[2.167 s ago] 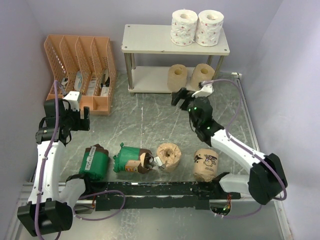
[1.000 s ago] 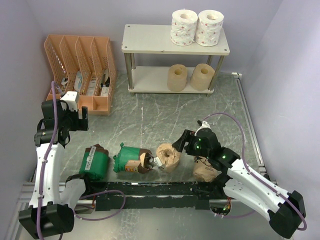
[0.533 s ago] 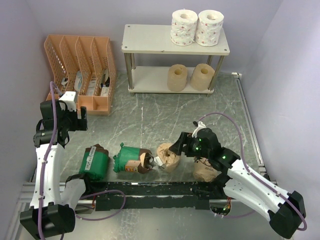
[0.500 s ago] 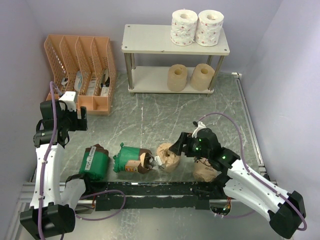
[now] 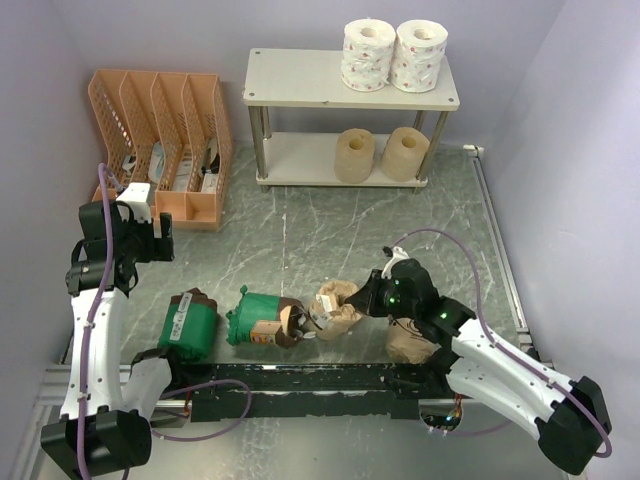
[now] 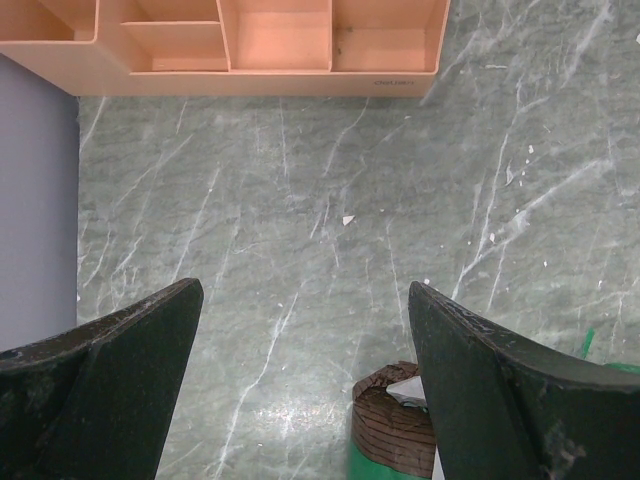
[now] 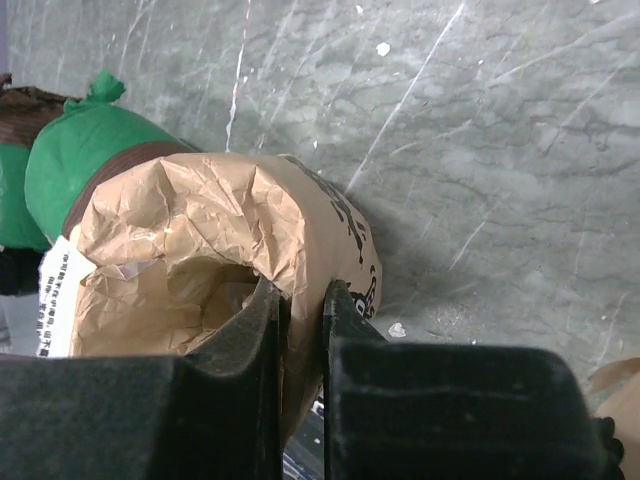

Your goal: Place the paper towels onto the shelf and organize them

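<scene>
Next, the right gripper rises and carries the brown roll outward, then down onto the shelf's top board beside the white paper towels, where the board is empty.
The shelf (image 5: 300, 78) stands at the back with two white paper towels (image 5: 367, 55) on its top board and two tan ones (image 5: 354, 155) on the lower board. On the floor lie two green-wrapped rolls (image 5: 188, 322) (image 5: 258, 320) and two brown paper-wrapped rolls. My right gripper (image 5: 362, 300) (image 7: 300, 300) is shut on the wall of one brown roll (image 5: 335, 305) (image 7: 200, 220), one finger inside its hollow end and one outside. The other brown roll (image 5: 408, 340) is partly hidden under the right arm. My left gripper (image 5: 150, 235) (image 6: 300, 300) hangs open above the floor, holding nothing.
An orange perforated file organizer (image 5: 160, 140) (image 6: 250, 40) stands at the back left, just beyond the left gripper. A green roll's brown end (image 6: 400, 435) shows below the left fingers. Purple walls close in on both sides. A black rail (image 5: 300, 380) runs along the near edge.
My right gripper has shut on the brown paper-wrapped roll's wall, and the roll has tipped slightly toward it. The left arm has barely moved.
</scene>
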Controlling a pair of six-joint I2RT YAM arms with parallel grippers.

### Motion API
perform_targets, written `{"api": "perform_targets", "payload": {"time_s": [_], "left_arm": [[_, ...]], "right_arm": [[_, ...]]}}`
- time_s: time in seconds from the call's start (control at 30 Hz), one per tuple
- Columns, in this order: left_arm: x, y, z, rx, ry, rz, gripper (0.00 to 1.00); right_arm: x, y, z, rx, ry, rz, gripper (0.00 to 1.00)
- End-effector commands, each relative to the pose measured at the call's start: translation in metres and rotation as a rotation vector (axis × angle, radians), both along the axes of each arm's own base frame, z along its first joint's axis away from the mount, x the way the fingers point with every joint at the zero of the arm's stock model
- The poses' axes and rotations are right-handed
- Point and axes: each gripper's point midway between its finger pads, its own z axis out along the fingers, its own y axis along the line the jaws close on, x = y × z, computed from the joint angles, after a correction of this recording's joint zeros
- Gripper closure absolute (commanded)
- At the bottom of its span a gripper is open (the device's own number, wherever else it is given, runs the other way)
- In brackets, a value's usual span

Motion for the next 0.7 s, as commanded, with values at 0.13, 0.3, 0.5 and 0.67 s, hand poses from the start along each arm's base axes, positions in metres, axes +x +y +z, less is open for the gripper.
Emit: {"api": "perform_targets", "payload": {"time_s": [0.13,0.3,0.5,0.67], "left_arm": [[0.002,0.002,0.007,-0.001,-0.032,0.008,0.05],[0.002,0.002,0.008,-0.001,-0.034,0.009,0.05],[0.003,0.002,0.003,-0.003,-0.023,0.004,0.05],[0.003,0.002,0.004,-0.003,-0.026,0.003,0.05]], "right_arm": [[0.043,0.011,0.105,0.044,-0.244,-0.043,1.0],[0.087,0.018,0.183,-0.106,-0.389,-0.036,1.0],[0.165,0.036,0.294,-0.267,-0.601,-0.098,1.0],[0.229,0.052,0.373,-0.284,-0.758,-0.213,1.0]]}}
